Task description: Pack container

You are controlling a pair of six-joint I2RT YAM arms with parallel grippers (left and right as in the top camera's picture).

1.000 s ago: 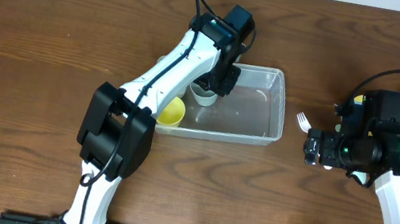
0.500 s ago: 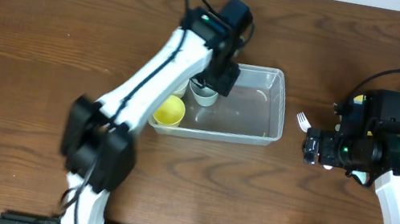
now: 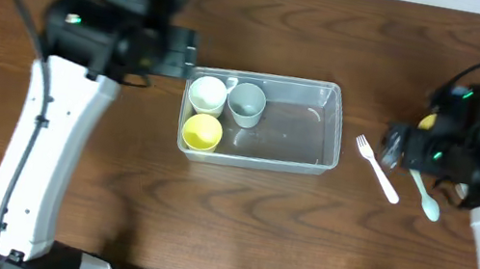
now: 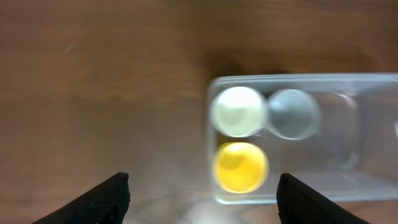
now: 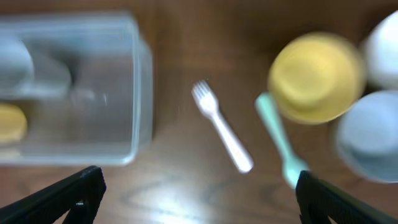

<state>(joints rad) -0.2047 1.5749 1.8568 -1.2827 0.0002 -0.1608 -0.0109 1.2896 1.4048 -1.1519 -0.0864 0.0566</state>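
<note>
My right gripper should next move outward and down onto the yellow bowl's rim facing the fork, because the other bowls crowd the yellow bowl's opposite side.
The clear container (image 3: 312, 127) lies mid-table, holding a white cup (image 3: 207, 95), a grey cup (image 3: 246, 103) and a yellow cup (image 3: 202, 131) at its left end. My left gripper (image 3: 180, 53) hovers just left of its far-left corner. In the left wrist view it (image 4: 203, 186) is open and empty above the container (image 4: 348, 124) and the cups. My right gripper (image 3: 394, 146) is to the container's right. The right wrist view shows it (image 5: 199, 180) open and empty over bare wood near the container (image 5: 127, 93).
A white fork (image 3: 377, 167) and a pale green spoon (image 3: 424, 193) lie on the table right of the container. The right wrist view shows the fork (image 5: 222, 127), the spoon (image 5: 280, 140), a yellow bowl (image 5: 316, 76), a white bowl (image 5: 382, 46) and a pale grey bowl (image 5: 370, 134).
My left arm has pulled out of the container to the left with its jaws opening, leaving the grey cup inside. My right arm has shifted, uncovering the fork and spoon.
</note>
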